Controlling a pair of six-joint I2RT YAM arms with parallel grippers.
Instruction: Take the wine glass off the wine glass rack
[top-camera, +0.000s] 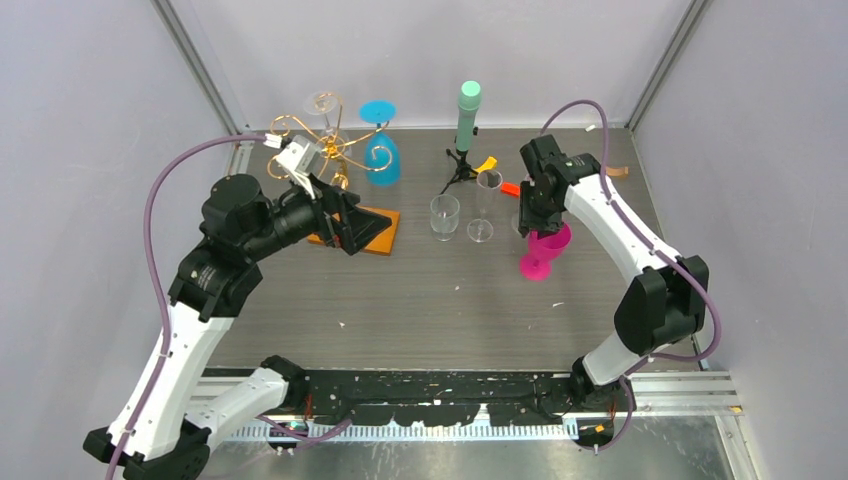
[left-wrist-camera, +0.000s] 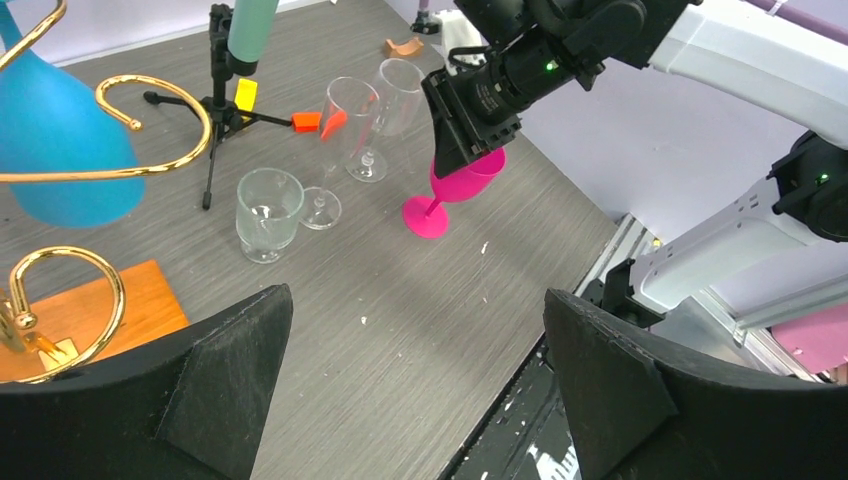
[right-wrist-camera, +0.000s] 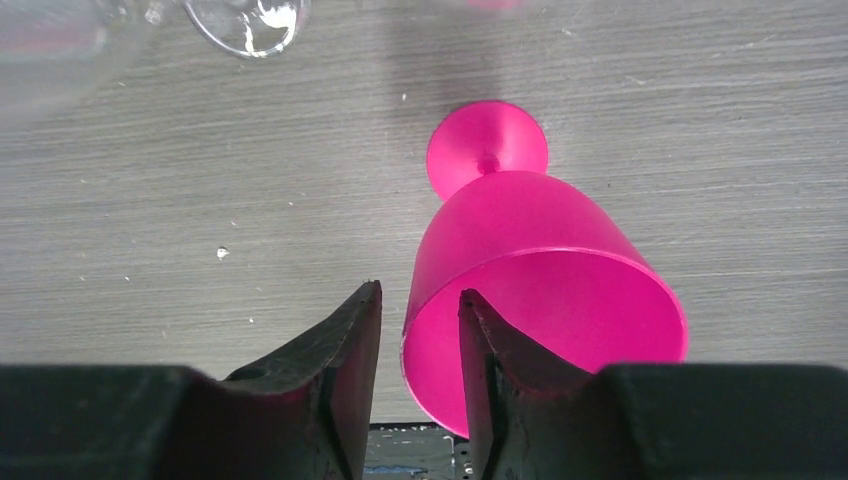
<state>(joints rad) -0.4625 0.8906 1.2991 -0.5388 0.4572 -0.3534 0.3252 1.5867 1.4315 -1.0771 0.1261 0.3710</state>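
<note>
The clear wine glass's foot (top-camera: 320, 103) is farther outward than my left gripper, so next I need to move that gripper outward past the rack's arms and close it on the foot.
The wine glass rack (top-camera: 300, 128), gold wire on an orange-brown base (top-camera: 386, 238), stands at the back left; its scroll arms (left-wrist-camera: 150, 130) show in the left wrist view. A blue wine glass (top-camera: 382, 155) (left-wrist-camera: 55, 150) hangs upside down from it, and a clear one (top-camera: 322, 104) sits higher up. A pink wine glass (top-camera: 545, 250) (left-wrist-camera: 465, 180) (right-wrist-camera: 540, 250) has its foot on the table at the right. My right gripper (top-camera: 540, 222) (right-wrist-camera: 420, 295) is open, one finger inside the pink rim and one outside, with a gap. My left gripper (top-camera: 350, 230) (left-wrist-camera: 417, 293) is wide open and holds nothing, in front of the rack base.
A mint-green cylinder on a black tripod (top-camera: 467, 115) (left-wrist-camera: 250, 30) stands at the back centre. A clear tumbler (top-camera: 444, 216) (left-wrist-camera: 268, 212) and two tall clear flutes (top-camera: 486, 205) (left-wrist-camera: 340, 130) stand between the rack and the pink glass. Purple walls close in the table.
</note>
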